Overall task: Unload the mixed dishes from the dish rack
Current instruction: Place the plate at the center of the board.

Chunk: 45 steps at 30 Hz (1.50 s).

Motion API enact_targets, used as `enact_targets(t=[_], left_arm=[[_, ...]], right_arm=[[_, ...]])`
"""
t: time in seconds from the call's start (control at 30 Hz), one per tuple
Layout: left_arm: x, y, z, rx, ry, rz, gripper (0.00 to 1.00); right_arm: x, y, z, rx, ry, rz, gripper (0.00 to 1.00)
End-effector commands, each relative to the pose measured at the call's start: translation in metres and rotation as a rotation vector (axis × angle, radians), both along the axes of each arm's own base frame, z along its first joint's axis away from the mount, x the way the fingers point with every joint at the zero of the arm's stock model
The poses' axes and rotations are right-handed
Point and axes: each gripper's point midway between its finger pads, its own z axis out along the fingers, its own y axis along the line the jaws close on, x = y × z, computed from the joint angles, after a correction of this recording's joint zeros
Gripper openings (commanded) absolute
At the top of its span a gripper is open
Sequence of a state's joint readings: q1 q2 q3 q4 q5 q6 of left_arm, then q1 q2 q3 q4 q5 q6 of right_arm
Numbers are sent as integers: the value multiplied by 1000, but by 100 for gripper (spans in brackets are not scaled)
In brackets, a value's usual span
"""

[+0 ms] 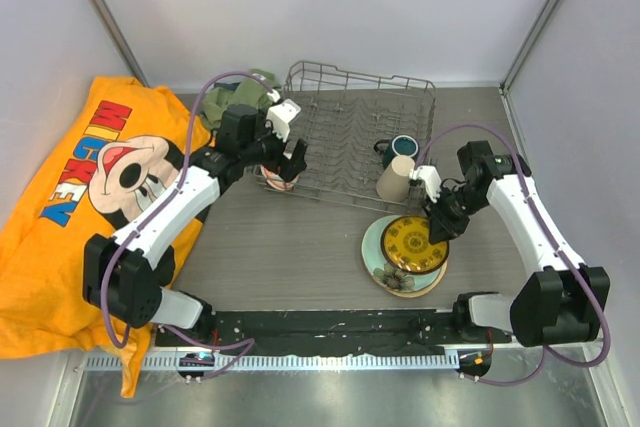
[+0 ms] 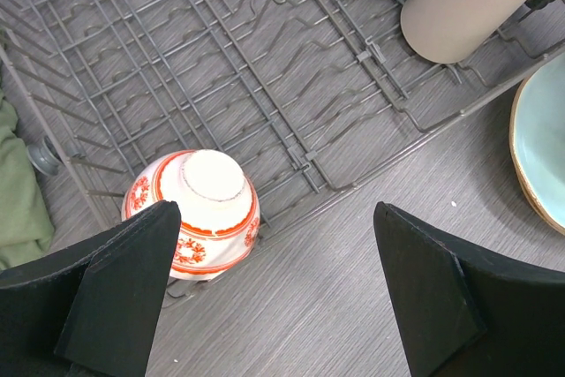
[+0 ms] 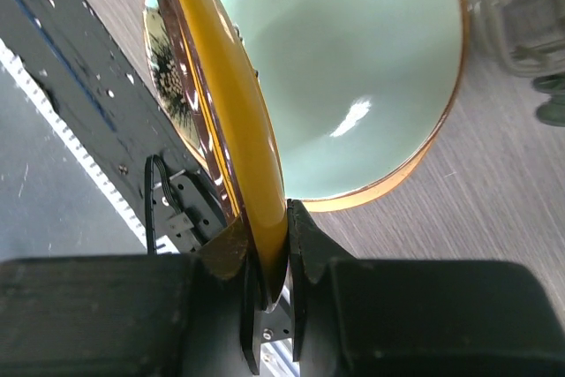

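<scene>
I will next lower the small yellow plate (image 3: pixel 225 86) in my right gripper down onto the pale green plate (image 3: pixel 326 57) and let go of the small plate's rim, because that wider plate is already below it.
The grey wire dish rack (image 1: pixel 350 117) stands at the back middle. A beige cup (image 1: pixel 396 177) and a dark teal mug (image 1: pixel 403 147) sit at its right front. A white bowl with a red-orange pattern (image 2: pixel 199 205) stands upside down at the rack's front left corner. My left gripper (image 2: pixel 274 297) hovers open just in front of it, its left finger beside the bowl. My right gripper (image 3: pixel 272 253) is shut on the rim of the small yellow plate (image 3: pixel 225 86), which is tilted over the pale green plate (image 3: pixel 353 59). The green plate lies on the cream plate (image 1: pixel 400 282) in front of the rack.
An orange Mickey T-shirt (image 1: pixel 90 197) covers the table's left side. A green cloth (image 1: pixel 235 97) lies bunched beside the rack's left end. The arms' black base rail (image 1: pixel 330 327) runs along the near edge. Grey walls close in both sides.
</scene>
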<state>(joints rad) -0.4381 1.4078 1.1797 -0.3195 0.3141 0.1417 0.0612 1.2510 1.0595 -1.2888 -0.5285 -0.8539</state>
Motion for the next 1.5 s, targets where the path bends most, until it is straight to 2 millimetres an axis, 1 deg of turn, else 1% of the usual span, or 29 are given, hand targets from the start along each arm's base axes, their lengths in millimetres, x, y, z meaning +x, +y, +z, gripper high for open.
enact_targets(t=[0.0,0.17,0.27,0.6,0.77,0.83,0.93,0.97,1.1,1.47], left_arm=[[7,0,5,4,-22,-1,96],[9,1,2,15,-21,1,96],[10,2,0,24,-20,5,96],[13,1,-9,38,-8,0,96],[14,1,-9,40,-10,0,96],[14,1,-9,40,-10,0,96],[13,1,-10,44,-11,-3,96],[13,2,-10,45,-12,0,96],[12,2,-10,47,-11,0,96],[11,3,-10,46,-16,-1,96]], right_arm=[[-5,-7,-15,-26,27,65,2],[-3,-7,-33,-29,59,74,2],[0,-7,-40,-27,59,76,2],[8,0,-49,9,80,77,2],[11,3,-54,21,86,72,3],[14,4,-55,27,83,69,6],[18,4,-58,26,82,56,15],[18,4,-58,25,84,52,21],[19,3,-62,17,92,43,31],[19,-1,-68,-11,87,17,44]])
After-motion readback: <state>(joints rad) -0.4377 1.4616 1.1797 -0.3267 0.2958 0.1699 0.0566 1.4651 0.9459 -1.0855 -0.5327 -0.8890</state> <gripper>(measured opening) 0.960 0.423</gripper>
